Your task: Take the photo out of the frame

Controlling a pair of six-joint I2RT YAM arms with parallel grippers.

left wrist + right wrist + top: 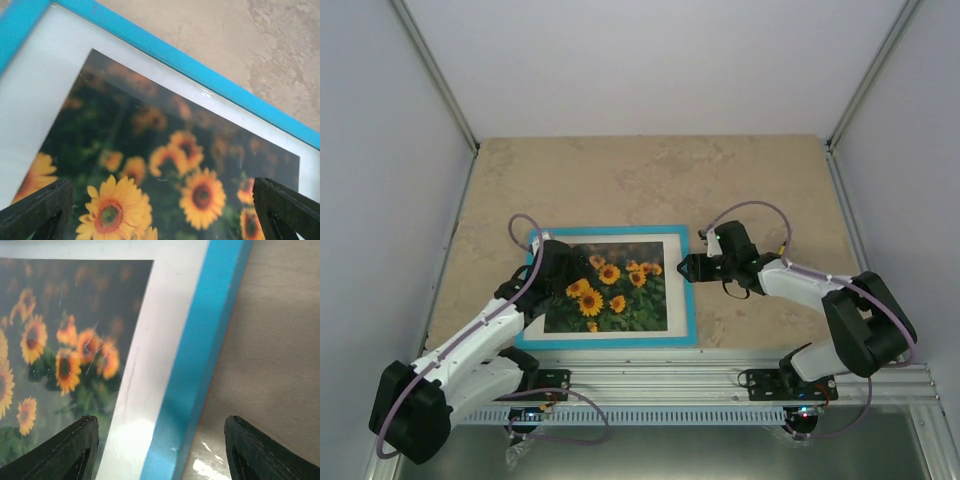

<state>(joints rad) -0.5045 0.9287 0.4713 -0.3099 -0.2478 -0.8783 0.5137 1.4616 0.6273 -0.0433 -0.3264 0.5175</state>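
Note:
The frame's blue border runs slantwise below my right gripper, between its open fingers. Next, the gripper turns in line with that border, lowers and closes.
The frame (689, 290) lies flat, face up, on the table, a thin turquoise border round a white mat. The photo (620, 290) of sunflowers sits inside it. My left gripper (563, 272) hangs open over the left part of the photo (165, 165), and the frame's blue border (200, 75) runs beyond it. My right gripper (688, 267) is open over the frame's right side. In the right wrist view its fingers stand either side of the blue border (210, 340), one over the photo (75, 340), the other over the table, with the right gripper (160, 450) holding nothing.
The beige mottled table (650, 180) stretches behind and to the right of the frame. White walls close it in on three sides. A metal rail (720, 365) with the arm bases runs along the near edge, just below the frame.

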